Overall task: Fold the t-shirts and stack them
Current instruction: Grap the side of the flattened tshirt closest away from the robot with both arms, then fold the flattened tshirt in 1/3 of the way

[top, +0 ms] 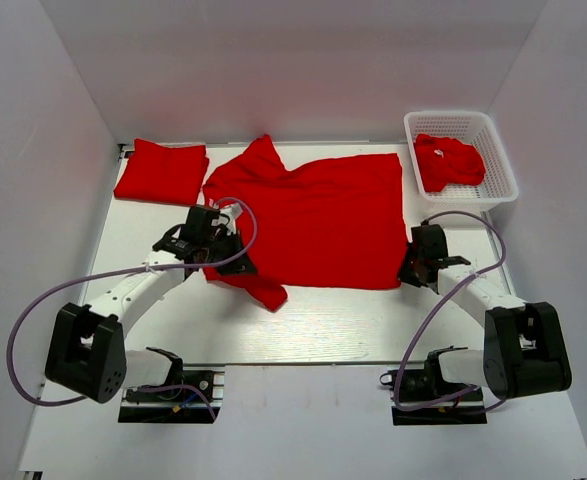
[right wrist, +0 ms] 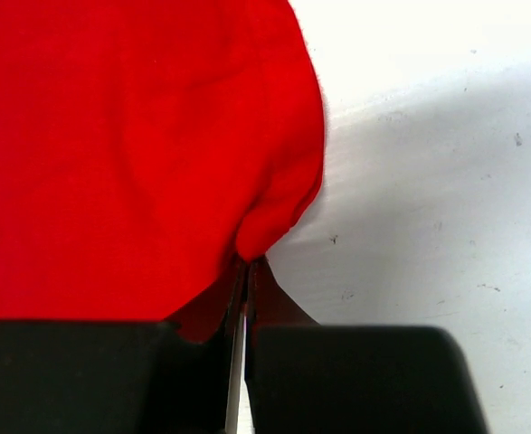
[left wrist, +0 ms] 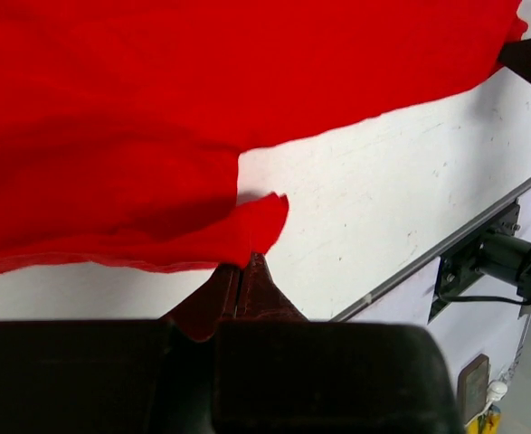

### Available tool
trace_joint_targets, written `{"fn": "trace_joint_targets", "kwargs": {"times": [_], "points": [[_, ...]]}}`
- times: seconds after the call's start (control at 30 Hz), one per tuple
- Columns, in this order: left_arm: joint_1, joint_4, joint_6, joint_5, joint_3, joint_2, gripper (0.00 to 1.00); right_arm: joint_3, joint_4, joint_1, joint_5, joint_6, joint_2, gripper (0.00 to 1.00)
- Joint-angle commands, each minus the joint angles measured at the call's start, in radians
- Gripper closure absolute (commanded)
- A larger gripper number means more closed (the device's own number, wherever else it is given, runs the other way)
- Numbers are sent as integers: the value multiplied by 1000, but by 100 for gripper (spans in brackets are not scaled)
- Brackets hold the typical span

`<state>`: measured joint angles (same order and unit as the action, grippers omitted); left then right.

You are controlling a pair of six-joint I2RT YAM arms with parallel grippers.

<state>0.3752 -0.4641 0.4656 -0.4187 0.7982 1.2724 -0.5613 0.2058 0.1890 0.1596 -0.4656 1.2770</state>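
Observation:
The shirt still lies spread open, so my left gripper will next rise, carry the pinched edge outward over the red t-shirt and release it beside the far sleeve.
A red t-shirt [top: 318,215] lies spread over the middle of the white table. My left gripper [top: 216,252] is shut on its near left edge; the left wrist view shows the jaws [left wrist: 243,262] pinching the cloth [left wrist: 111,136]. My right gripper [top: 410,263] is shut on the shirt's near right corner; the right wrist view shows the jaws [right wrist: 245,262] clamped on a fold of cloth [right wrist: 138,145]. A folded red t-shirt [top: 161,172] lies at the far left. A crumpled red t-shirt [top: 448,160] lies in the basket.
A white mesh basket [top: 500,160] stands at the far right. White walls close in the table on three sides. The table's near edge with a metal rail [left wrist: 446,244] runs just in front of the arm bases.

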Motion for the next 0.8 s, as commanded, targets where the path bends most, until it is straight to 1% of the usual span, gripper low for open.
{"fn": "trace_joint_targets", "kwargs": {"times": [0.0,0.07,0.17,0.3,0.4,0.57,0.67,0.77], "points": [[-16,44,-21,-8,58,19,100,-58,-36,0,8,45,-16,100],[-16,59,-56,56,90,19,100,-74,-55,-3,24,50,-13,100],[-16,143,-67,112,110,28,100,-119,-72,-2,23,51,14,100],[-16,237,-94,156,148,61,100,-153,-72,-3,53,57,19,100],[-16,248,-120,205,208,87,100,-187,-75,-3,64,61,31,100],[-25,263,-169,363,288,131,100,-239,-77,-6,75,73,91,100],[-25,337,-228,383,308,154,100,-282,-77,-6,87,82,130,100],[-35,360,-272,396,367,209,100,-337,-75,-8,93,93,166,100]]}}
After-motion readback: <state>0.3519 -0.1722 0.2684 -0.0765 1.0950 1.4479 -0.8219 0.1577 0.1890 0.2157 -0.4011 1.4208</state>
